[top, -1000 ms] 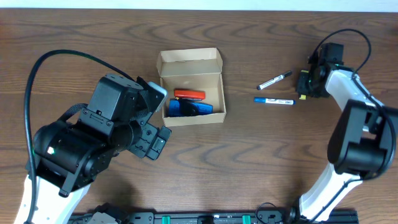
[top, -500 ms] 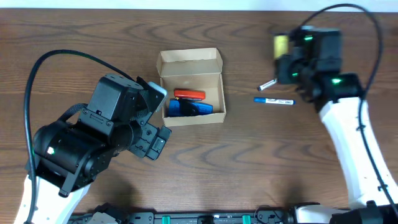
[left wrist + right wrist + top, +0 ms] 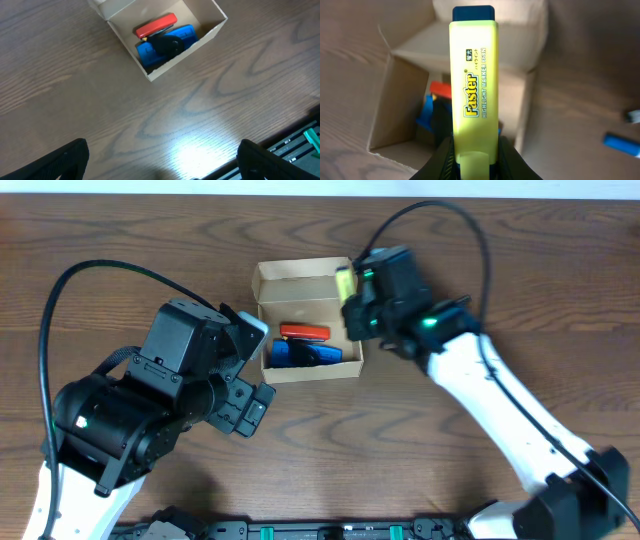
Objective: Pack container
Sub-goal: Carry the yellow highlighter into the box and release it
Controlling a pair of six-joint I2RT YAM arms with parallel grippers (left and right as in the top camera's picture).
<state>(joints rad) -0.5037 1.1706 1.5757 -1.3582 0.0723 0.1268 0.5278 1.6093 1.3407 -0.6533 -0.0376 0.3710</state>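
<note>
A bare strip (image 3: 340, 331) (image 3: 509, 102) lies between the red item and the container's side by the blue pen. My right gripper will lower the highlighter into it next.
The tan cardboard container (image 3: 307, 278) stands open at mid table, with a red item (image 3: 304, 332) and a blue item (image 3: 300, 355) inside. My right gripper (image 3: 352, 308) is shut on a yellow highlighter (image 3: 343, 282) and holds it over the container's right wall. In the right wrist view the highlighter (image 3: 474, 85) stands between the fingers (image 3: 447, 160), with the container (image 3: 400, 100) below it. My left gripper (image 3: 160, 167) is open and empty above bare table, near the container's front (image 3: 177, 57).
A blue pen (image 3: 622, 145) lies on the table right of the container; the right arm hides it in the overhead view. The bulky left arm (image 3: 150, 410) sits front left of the container. The table's front edge (image 3: 300, 135) is close to the left gripper.
My right arm has swung left from the pens at the far right to above the container, carrying the yellow highlighter. The left arm has not moved.
</note>
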